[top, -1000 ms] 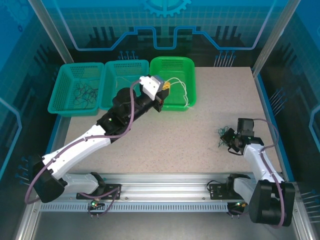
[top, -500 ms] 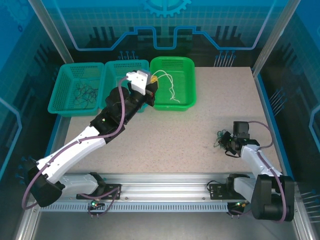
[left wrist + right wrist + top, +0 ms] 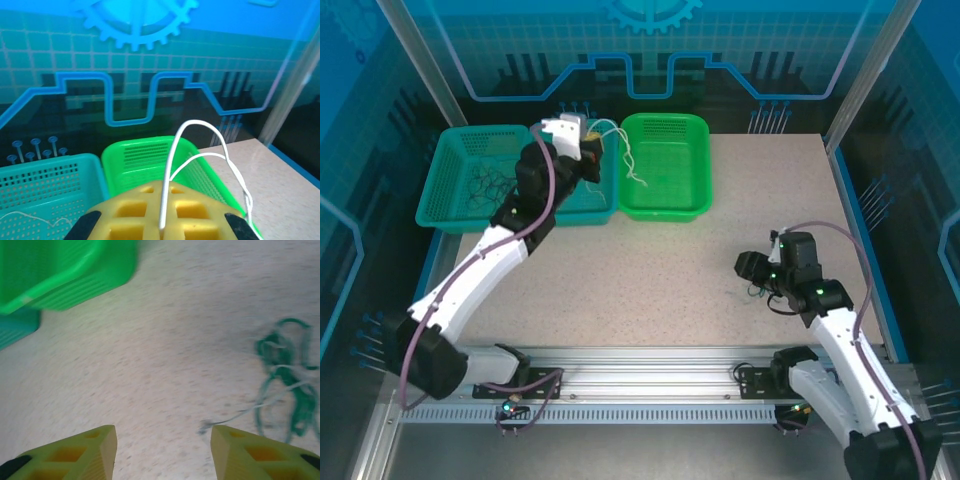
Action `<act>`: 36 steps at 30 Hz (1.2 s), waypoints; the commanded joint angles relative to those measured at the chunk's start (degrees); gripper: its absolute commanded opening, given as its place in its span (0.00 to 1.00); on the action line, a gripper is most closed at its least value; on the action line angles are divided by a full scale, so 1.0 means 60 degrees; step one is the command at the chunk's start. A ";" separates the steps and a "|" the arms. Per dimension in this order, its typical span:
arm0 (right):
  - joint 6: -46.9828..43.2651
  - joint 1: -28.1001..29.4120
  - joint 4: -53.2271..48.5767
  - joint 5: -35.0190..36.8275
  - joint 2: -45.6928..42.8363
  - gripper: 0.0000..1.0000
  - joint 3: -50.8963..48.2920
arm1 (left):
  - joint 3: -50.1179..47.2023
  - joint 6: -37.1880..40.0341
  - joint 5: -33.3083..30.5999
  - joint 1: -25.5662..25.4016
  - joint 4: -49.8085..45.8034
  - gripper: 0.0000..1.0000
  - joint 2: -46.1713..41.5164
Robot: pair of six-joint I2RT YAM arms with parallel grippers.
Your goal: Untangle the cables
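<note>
My left gripper carries the whitish cable over the middle teal basket [image 3: 570,212] next, lowers and releases it, as the cable's loop still hangs across the green basket's edge.
My left gripper [image 3: 590,152] is shut on a whitish cable [image 3: 625,160], which loops out and hangs over the border between the middle teal basket [image 3: 570,212] and the green basket [image 3: 665,205]. In the left wrist view the yellow fingers [image 3: 195,215] pinch that white cable [image 3: 170,160] between them. A small tangle of bluish-green and whitish cables [image 3: 287,385] lies on the table, ahead and to the right of my open right gripper [image 3: 163,440]. From above, the tangle [image 3: 758,291] sits just beside the right gripper [image 3: 748,266].
The left teal basket [image 3: 445,215] holds dark cables [image 3: 485,187]. A thin white cable [image 3: 30,216] lies in the middle teal basket [image 3: 50,175]. The green basket [image 3: 135,160] stands at the back centre. Speckled tabletop [image 3: 670,270] spreads between the baskets and the tangle.
The left arm has swung left, carrying the white cable from over the green basket toward the middle teal basket. The right gripper has opened and shifted left off the tangle.
</note>
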 commanded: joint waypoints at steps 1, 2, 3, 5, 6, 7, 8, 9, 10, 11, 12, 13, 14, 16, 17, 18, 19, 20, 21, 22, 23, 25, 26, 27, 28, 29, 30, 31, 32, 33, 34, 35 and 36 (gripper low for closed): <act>0.0012 0.1247 -0.0344 0.0193 0.0211 0.54 0.0518 | 0.0903 -0.0328 0.0531 0.0694 -0.0281 0.00 0.0793; 0.0115 0.1588 -0.0231 0.0361 0.0422 0.54 0.0660 | 0.1079 -0.0410 0.0444 0.0945 -0.0323 0.00 0.1067; 0.0167 0.1856 -0.0122 0.0453 0.0640 0.54 0.0807 | 0.1241 -0.0529 0.0434 0.1216 -0.0358 0.00 0.1323; 0.0211 0.2207 -0.0026 0.0622 0.1087 0.54 0.1080 | 0.1443 -0.0720 0.0427 0.1660 -0.0417 0.00 0.1813; 0.0228 0.2298 -0.0007 0.0736 0.1317 0.55 0.1167 | 0.1480 -0.0705 0.0457 0.1854 -0.0356 0.00 0.2035; 0.0263 0.2318 0.0021 0.0788 0.1478 0.55 0.1198 | 0.1495 -0.0720 0.0472 0.1978 -0.0275 0.00 0.2243; 0.0310 0.2301 0.0062 0.0844 0.1624 0.55 0.1210 | 0.1484 -0.0762 0.0466 0.2135 -0.0166 0.00 0.2469; 0.0350 0.2305 0.0118 0.0890 0.1754 0.55 0.1187 | 0.1501 -0.0837 0.0585 0.2268 -0.0076 0.00 0.2721; 0.0356 0.2302 0.0173 0.0893 0.1860 0.56 0.1172 | 0.1612 -0.0899 0.0718 0.2385 -0.0101 0.00 0.2971; 0.0371 0.2290 0.0224 0.0892 0.1956 0.56 0.1162 | 0.1759 -0.0921 0.0773 0.2475 -0.0235 0.00 0.3259; 0.0410 0.2268 0.0257 0.0890 0.2028 0.56 0.1159 | 0.1907 -0.0934 0.0743 0.2549 -0.0383 0.00 0.3568; 0.0440 0.2268 0.0317 0.0882 0.2070 0.56 0.1139 | 0.2004 -0.0972 0.0786 0.2609 -0.0462 0.01 0.3791; 0.0503 0.2255 0.0382 0.0891 0.2078 0.56 0.1076 | 0.2049 -0.1022 0.0826 0.2674 -0.0437 0.10 0.4058; 0.0637 0.2200 0.0393 0.0928 0.2039 0.57 0.0955 | 0.1989 -0.1214 0.0749 0.2791 -0.0338 0.36 0.4318; 0.0726 0.2091 0.0271 0.1009 0.1979 0.58 0.0922 | 0.1814 -0.1325 0.0737 0.2850 -0.0165 0.49 0.4284; 0.0861 0.1964 0.0055 0.1213 0.1897 0.59 0.0918 | 0.1575 -0.1372 0.0734 0.2869 0.0066 0.56 0.4128; 0.1053 0.1720 -0.0222 0.1469 0.1775 0.59 0.0871 | 0.1276 -0.1411 0.0708 0.2884 0.0331 0.63 0.3790; 0.1241 0.1343 -0.0458 0.1612 0.1641 0.59 0.0791 | 0.1034 -0.1467 0.0717 0.2884 0.0530 0.69 0.3475; 0.1349 0.0846 -0.0579 0.1538 0.1517 0.59 0.0670 | 0.0877 -0.1569 0.0807 0.2884 0.0606 0.72 0.3143; 0.1423 0.0337 -0.0589 0.1367 0.1420 0.59 0.0525 | 0.0767 -0.1640 0.0915 0.2871 0.0598 0.73 0.2840; 0.1561 -0.0253 -0.0569 0.1137 0.1327 0.59 0.0340 | 0.0621 -0.1770 0.1124 0.2853 0.0635 0.74 0.2464; 0.1729 -0.1254 -0.0511 0.0830 0.1275 0.60 0.0049 | 0.0184 -0.2145 0.1569 0.2703 0.0901 0.76 0.1680; 0.1744 -0.1736 -0.0522 0.0815 0.1316 0.60 -0.0044 | -0.0096 -0.2271 0.1827 0.2515 0.1074 0.76 0.1291; 0.1731 -0.2155 -0.0553 0.0857 0.1432 0.60 -0.0111 | -0.0324 -0.2249 0.2121 0.2237 0.1163 0.77 0.0943; 0.1697 -0.2466 -0.0558 0.0907 0.1554 0.60 -0.0164 | -0.0480 -0.2131 0.2368 0.1955 0.1158 0.77 0.0683; 0.1767 -0.2790 -0.0559 0.1063 0.1740 0.61 -0.0198 | -0.0641 -0.1880 0.2667 0.1547 0.1056 0.78 0.0411; 0.1808 -0.2964 -0.0658 0.1263 0.2010 0.61 -0.0173 | -0.0798 -0.1578 0.2794 0.1119 0.0874 0.78 0.0163; 0.1774 -0.3082 -0.0703 0.1474 0.2285 0.61 -0.0117 | -0.0935 -0.1285 0.2920 0.0748 0.0748 0.78 -0.0040; 0.1728 -0.3142 -0.0724 0.1728 0.2677 0.61 -0.0031 | -0.1108 -0.0910 0.3081 0.0364 0.0595 0.78 -0.0241; 0.1576 -0.3185 -0.0605 0.1699 0.3109 0.61 0.0045 | -0.1309 -0.0627 0.3164 0.0002 0.0506 0.78 -0.0435; 0.1324 -0.3190 -0.0356 0.1451 0.3479 0.61 0.0091 | -0.1536 -0.0510 0.3222 -0.0273 0.0565 0.78 -0.0602; 0.1138 -0.3188 -0.0132 0.1163 0.3943 0.60 0.0163 | -0.1801 -0.0433 0.3500 -0.0536 0.0722 0.78 -0.0753; 0.1061 -0.3166 -0.0007 0.0950 0.4384 0.60 0.0296 | -0.2063 -0.0354 0.3811 -0.0760 0.0896 0.79 -0.0901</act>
